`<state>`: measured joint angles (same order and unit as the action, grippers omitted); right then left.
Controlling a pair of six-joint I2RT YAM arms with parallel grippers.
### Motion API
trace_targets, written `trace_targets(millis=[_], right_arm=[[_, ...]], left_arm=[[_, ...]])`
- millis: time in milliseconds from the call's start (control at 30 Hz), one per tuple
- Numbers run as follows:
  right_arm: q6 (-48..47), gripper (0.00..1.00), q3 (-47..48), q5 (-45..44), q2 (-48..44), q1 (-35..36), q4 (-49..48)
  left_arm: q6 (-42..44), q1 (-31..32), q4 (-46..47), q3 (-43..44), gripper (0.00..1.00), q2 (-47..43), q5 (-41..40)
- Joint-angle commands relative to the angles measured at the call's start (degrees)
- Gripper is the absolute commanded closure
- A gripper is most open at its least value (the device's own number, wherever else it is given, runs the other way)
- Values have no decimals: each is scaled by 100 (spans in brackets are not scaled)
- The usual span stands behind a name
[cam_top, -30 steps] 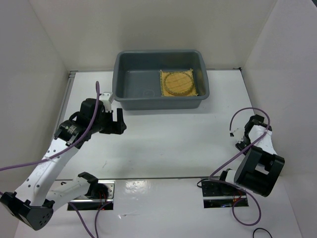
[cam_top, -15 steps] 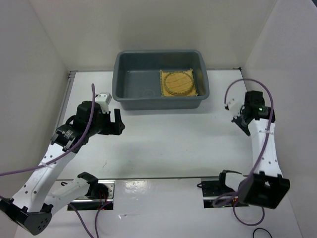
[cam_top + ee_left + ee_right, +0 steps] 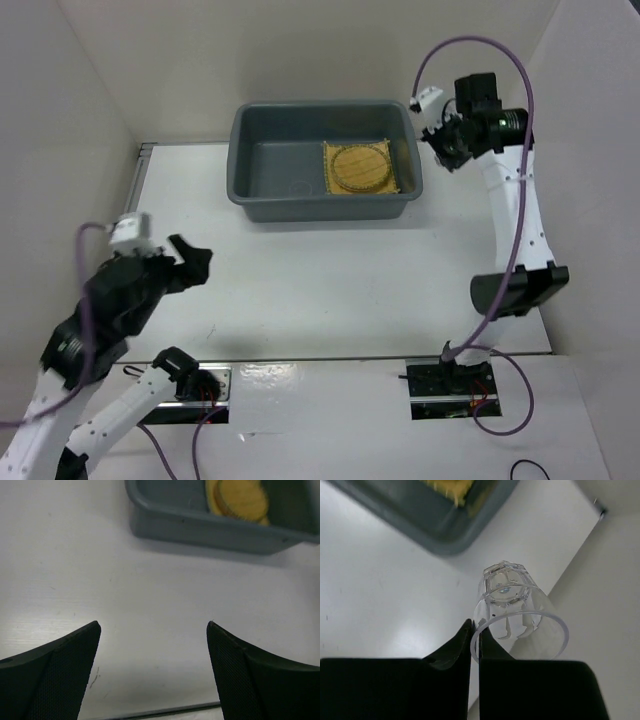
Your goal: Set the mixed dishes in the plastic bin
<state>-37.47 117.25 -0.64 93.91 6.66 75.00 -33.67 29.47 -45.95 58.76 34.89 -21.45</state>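
The tumbler will go left in the top view next, past the disc, and my right gripper will then lower it onto the bin's grey bottom beside the mat.
The dark grey plastic bin (image 3: 280, 170) stands at the back of the table. In its right half lies the square yellow slatted mat (image 3: 392, 182) with one round woven disc (image 3: 360, 167) on top; a second disc does not show. My right gripper (image 3: 445, 148) is raised by the bin's right end and is shut on the rim of a clear glass tumbler (image 3: 512, 605), as the right wrist view (image 3: 475, 630) shows. My left gripper (image 3: 193, 265) is open and empty over the near left table. The left wrist view (image 3: 152, 625) shows the bin (image 3: 200, 525) and disc (image 3: 242, 492) ahead.
White walls close in the table on the left, back and right. The right wall stands close beside the held tumbler. The bin's near right corner (image 3: 445, 535) lies below the right gripper. The arm bases and cables sit at the near edge.
My right arm has swung up from the right side of the table to beside the bin's right end. My left arm has drawn back from the bin toward the near left.
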Motion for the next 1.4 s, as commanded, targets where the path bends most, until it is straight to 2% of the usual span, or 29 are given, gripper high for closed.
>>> trace_targets(millis=[0,33,100,167,233,267,300,367,400,600,933,1367], right_arm=[[293,100,1446,776,688,229,-65],[293,100,2033,829,916,344,-65],[293,100,2493,829,1591,869,-65],[293,100,3249,777,2085,1231,-65],[354,100,4346,846,2964,1645,-65],[355,100,4724,847,3262,1742,-65],[355,100,5555,908,3944,1821,-65],[293,100,6263,908,4598,1962,-65],[215,100,6005,839,4793,1962,-456],[-4,100,6248,838,5768,2015,-1513],[-989,100,6248,575,6797,2015,-2542],[-1561,100,6248,767,7247,2182,-2491]], left_arm=[[-561,32,-10,-75,8,-1106,-675],[-623,93,-10,-75,9,-1195,-676],[-675,94,-106,-6,9,-951,-624],[-606,94,-325,248,9,-196,-474],[-606,94,-623,486,9,584,-474],[-606,94,-625,574,8,780,-474],[-484,94,-625,645,8,939,-526],[-483,94,-625,645,7,1291,-675],[-630,41,-625,645,6,1370,-737],[-702,-144,-686,829,6,2142,-667],[-702,-811,-740,1023,5,3260,-281],[-597,-1260,-740,1190,5,3849,-114]])
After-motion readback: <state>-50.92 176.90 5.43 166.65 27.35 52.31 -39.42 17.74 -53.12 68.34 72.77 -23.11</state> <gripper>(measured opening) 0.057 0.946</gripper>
